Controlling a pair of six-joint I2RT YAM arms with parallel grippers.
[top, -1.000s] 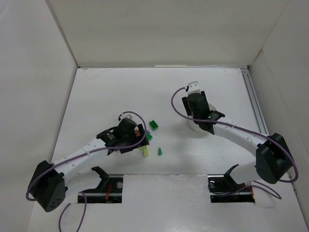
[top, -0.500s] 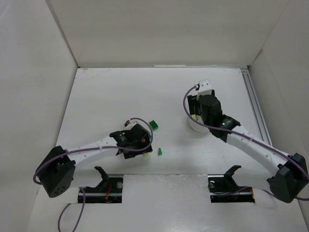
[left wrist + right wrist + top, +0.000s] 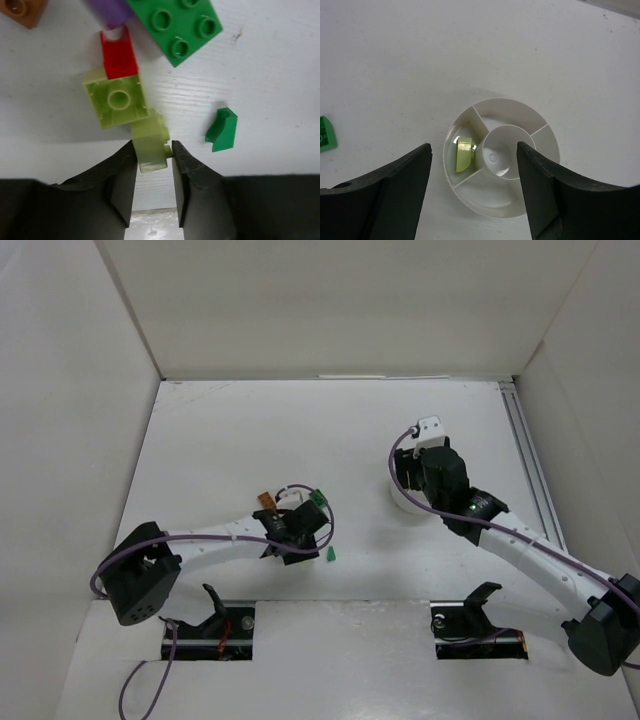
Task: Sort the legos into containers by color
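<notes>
My left gripper lifts next, moves over the container's section with the lime lego and releases, as this section lies outward, to its right in the top view.
My left gripper (image 3: 153,148) is shut on a small lime-yellow lego (image 3: 150,146) lying on the table. Touching it is a larger lime lego (image 3: 119,102), with a red one (image 3: 119,55), a lilac one (image 3: 112,10) and a green studded one (image 3: 177,22) beyond. A small dark green slope piece (image 3: 221,131) lies to the right and an orange-brown lego (image 3: 22,7) at the far left. My right gripper (image 3: 473,146) hangs open above the round white dish of containers (image 3: 505,101). One lime lego (image 3: 464,154) rests in its left compartment.
White walls enclose the table on three sides. A metal rail (image 3: 528,460) runs along the right edge. The green lego (image 3: 318,499) and the slope piece (image 3: 329,555) lie between the two arms. The dish (image 3: 400,502) sits half under my right wrist.
My left gripper has slid right along the table and shut on the small lime lego. My right arm has drawn back slightly above the dish, its jaws a bit wider.
</notes>
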